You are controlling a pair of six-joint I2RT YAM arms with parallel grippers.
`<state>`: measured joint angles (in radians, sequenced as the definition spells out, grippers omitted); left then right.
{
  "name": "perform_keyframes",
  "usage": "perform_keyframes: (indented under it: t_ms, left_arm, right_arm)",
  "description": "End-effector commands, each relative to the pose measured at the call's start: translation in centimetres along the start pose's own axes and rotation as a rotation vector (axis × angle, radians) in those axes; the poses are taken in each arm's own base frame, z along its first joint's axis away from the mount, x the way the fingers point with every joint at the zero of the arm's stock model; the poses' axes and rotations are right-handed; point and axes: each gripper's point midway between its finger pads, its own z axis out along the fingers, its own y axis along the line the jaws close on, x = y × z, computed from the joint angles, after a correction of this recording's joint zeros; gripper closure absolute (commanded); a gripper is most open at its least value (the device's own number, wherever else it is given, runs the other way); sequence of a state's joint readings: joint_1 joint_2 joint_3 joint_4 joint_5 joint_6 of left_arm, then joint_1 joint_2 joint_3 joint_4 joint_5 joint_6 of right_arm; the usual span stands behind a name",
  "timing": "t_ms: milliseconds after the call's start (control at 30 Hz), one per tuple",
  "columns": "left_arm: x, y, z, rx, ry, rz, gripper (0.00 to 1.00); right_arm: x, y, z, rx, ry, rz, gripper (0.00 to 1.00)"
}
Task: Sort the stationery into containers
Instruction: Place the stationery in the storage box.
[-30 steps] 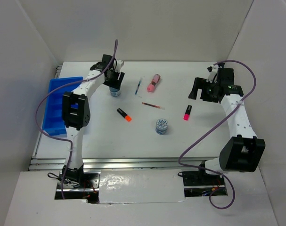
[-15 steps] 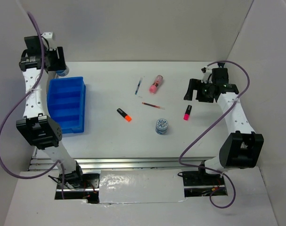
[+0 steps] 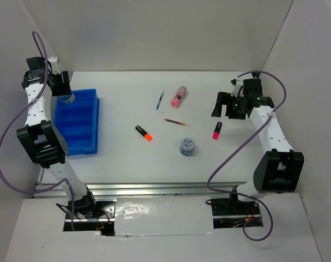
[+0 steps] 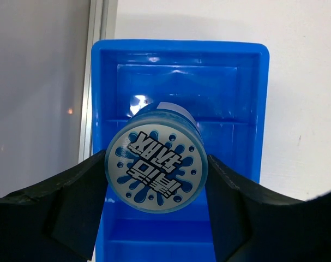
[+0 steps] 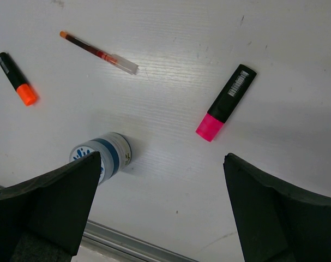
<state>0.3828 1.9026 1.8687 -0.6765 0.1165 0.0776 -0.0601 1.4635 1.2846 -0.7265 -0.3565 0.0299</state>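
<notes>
My left gripper lowers the tub down into the far section of the blue tray and releases it next, since that section lies empty just ahead of and below the round blue-white tub point(image 4: 156, 165).
My left gripper point(image 3: 64, 94) is shut on a round blue-white tub and holds it above the far end of the blue tray point(image 3: 78, 131); the tray point(image 4: 239, 98) fills the left wrist view below the tub. My right gripper point(image 3: 229, 107) is open and empty above the table, just beyond the black-pink highlighter point(image 3: 216, 131), which also shows in the right wrist view point(image 5: 226, 102). A second tub, a black-orange highlighter point(image 3: 144, 133), a red pen point(image 3: 178, 123), a blue pen point(image 3: 160, 100) and a chunky pink marker point(image 3: 179, 96) lie mid-table.
White walls enclose the table at the back and both sides. The tray lies along the left edge by a metal rail point(image 4: 97, 82). Purple cables loop from both arms. The table's front rail point(image 5: 127, 243) shows below the right gripper.
My left arm has carried the tub from mid-table over to the left and now holds it over the tray's far end. My right gripper has shifted slightly left.
</notes>
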Motion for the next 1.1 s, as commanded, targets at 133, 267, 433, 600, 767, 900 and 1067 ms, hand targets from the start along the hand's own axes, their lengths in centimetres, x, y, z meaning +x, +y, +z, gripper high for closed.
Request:
perform_keyframes:
  t_ms: [133,267,433,600,767,900,1067]
  left_arm:
    - [-2.7,1.1,2.7,-0.023,-0.106,0.067,0.87]
    - [-2.8,1.6,4.1,-0.038,-0.1,0.078,0.87]
    - [-2.5,2.3,6.0,-0.06,-0.072,0.081,0.87]
    - [-2.0,2.9,7.4,-0.086,-0.073,0.096,0.86]
    - [-1.5,3.6,8.8,-0.114,-0.065,0.094,0.86]
    - [-1.9,3.4,9.2,-0.102,-0.078,0.089,0.87]
    - [-3.0,3.3,9.4,-0.124,-0.111,0.096,0.87]
  right_arm:
    - [-0.3,0.6,-0.1,-0.018,-0.002,-0.029,0.0]
    - [-0.3,0.6,0.1,-0.023,0.004,-0.026,0.0]
    - [-0.4,0.7,0.2,-0.024,0.006,-0.028,0.0]
    - [-0.3,0.5,0.2,-0.021,0.008,-0.024,0.0]
    - [-0.1,0.5,0.2,-0.016,0.008,-0.026,0.0]
    - [0.0,0.4,0.1,-0.013,0.008,-0.025,0.0]
    - [0.0,0.4,0.3,-0.016,0.014,-0.025,0.0]
